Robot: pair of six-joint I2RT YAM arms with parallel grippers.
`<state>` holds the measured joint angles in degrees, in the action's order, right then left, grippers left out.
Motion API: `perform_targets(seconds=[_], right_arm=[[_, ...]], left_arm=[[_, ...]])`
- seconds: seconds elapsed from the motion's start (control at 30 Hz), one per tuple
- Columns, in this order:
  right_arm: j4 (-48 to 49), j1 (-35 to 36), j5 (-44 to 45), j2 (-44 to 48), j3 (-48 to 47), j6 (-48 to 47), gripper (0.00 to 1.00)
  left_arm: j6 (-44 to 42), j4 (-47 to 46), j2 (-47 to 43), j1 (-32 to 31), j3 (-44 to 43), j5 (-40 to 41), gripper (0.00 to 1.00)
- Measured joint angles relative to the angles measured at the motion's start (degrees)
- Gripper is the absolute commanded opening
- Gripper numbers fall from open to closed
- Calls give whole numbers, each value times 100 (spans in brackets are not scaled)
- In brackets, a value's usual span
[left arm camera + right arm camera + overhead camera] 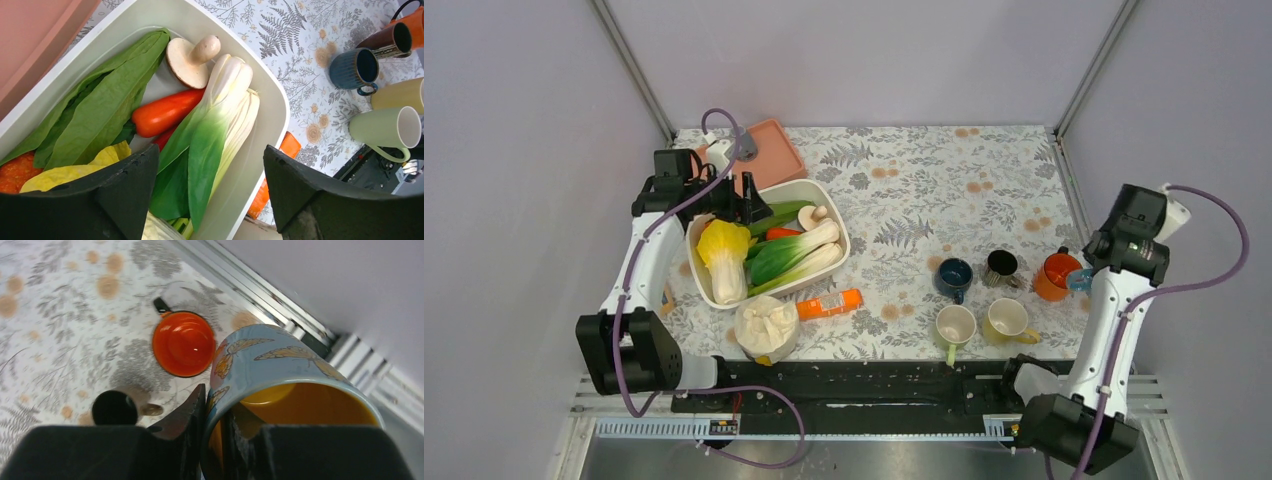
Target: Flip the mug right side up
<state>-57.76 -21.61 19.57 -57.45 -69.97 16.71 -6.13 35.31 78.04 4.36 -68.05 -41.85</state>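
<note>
The right gripper draws back, lowers the blue mug and releases it next, since the tabletop below and back from it, on the orange mug's near side, is bare.
The mug (280,360) is light blue with butterflies and yellow inside. My right gripper (217,405) is shut on its wall, one finger outside and one inside the rim. It hangs tilted above the table's right edge, mouth toward the wrist camera. In the top view only a blue sliver of the mug (1079,281) shows under the right gripper (1086,272), beside the orange mug (1054,272). My left gripper (749,205) is open over the white tub (844,240), with nothing between its fingers (135,175).
Upright mugs stand at the right: orange (184,343), dark brown (1001,264), dark blue (952,275), pale green (955,325) and yellow (1006,318). The tub (270,100) holds vegetables. A pink tray (769,150), an orange packet (829,303) and a white bag (766,328) lie round it.
</note>
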Motion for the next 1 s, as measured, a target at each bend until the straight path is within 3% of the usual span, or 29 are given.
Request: perform_targets(seconds=[0.17,0.37,0.63,1.0], right_arm=[[4,-1250,-188,15,555,304,0],[42,-1921,-581,-44,1189,691,0],[487,-2332,-977,-503,1888,916,0],[1255,-2356,-1025,-992,2485,909,0]], left_arm=[[-98,-4,-267,0,31,11,79],[-160,-26,-439,0,33,2,79],[-164,-26,-444,-2,46,0,78],[-160,-22,-345,-2,46,2,78]])
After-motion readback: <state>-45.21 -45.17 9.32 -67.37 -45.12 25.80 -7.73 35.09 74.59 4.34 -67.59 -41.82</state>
